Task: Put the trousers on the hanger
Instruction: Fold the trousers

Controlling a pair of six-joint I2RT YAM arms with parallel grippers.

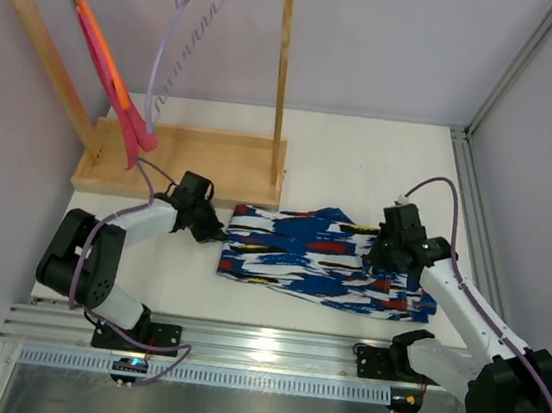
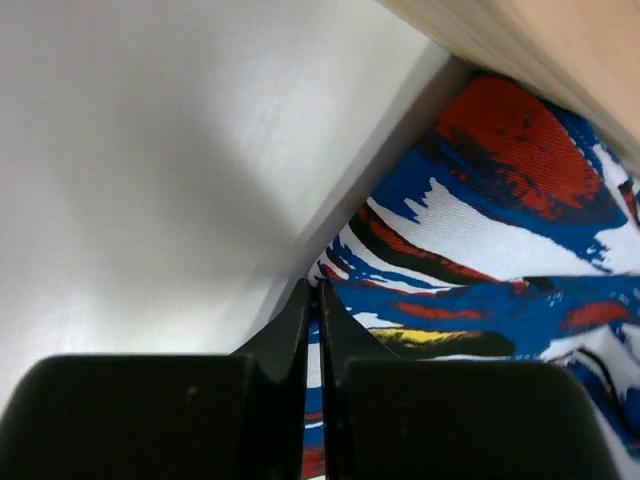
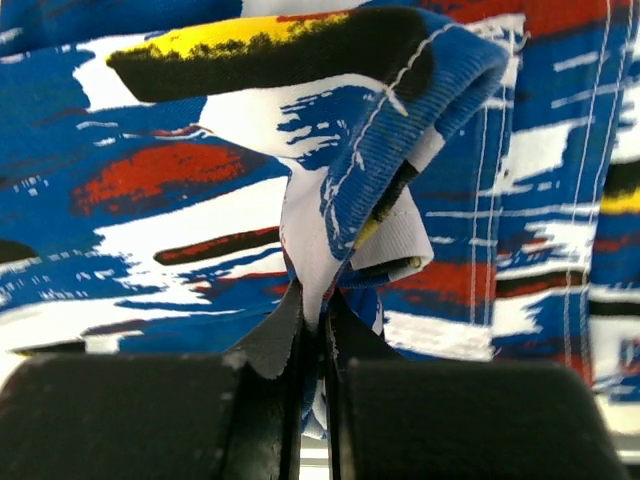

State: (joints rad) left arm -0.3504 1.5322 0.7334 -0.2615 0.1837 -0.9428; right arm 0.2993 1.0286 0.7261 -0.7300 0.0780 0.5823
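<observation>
The cloth goes up with my right gripper next, then should be released from up there to drop over the stitched layers, since those layers lie bare beside the raised fold.
The trousers (image 1: 320, 257), in a busy blue, white, red and black print, lie folded flat in the middle of the table. My left gripper (image 1: 218, 228) sits at their left edge. In the left wrist view its jaws are shut on the rim of the trousers (image 2: 500, 220), and printed cloth shows in the slit at the left gripper (image 2: 318, 295). My right gripper (image 1: 380, 262) is over their right part. It is shut on a raised fold of the trousers (image 3: 350, 150), pinched at the right gripper (image 3: 315, 310). The pale lavender hanger (image 1: 180, 44) hangs from the wooden rail.
A wooden rack (image 1: 211, 158) stands at the back left, and its base (image 2: 540, 40) lies just beyond the trousers' left end. An orange hanger (image 1: 95, 38) with a pink-red cloth (image 1: 134, 129) hangs on the rail's left side. Grey walls close in the table.
</observation>
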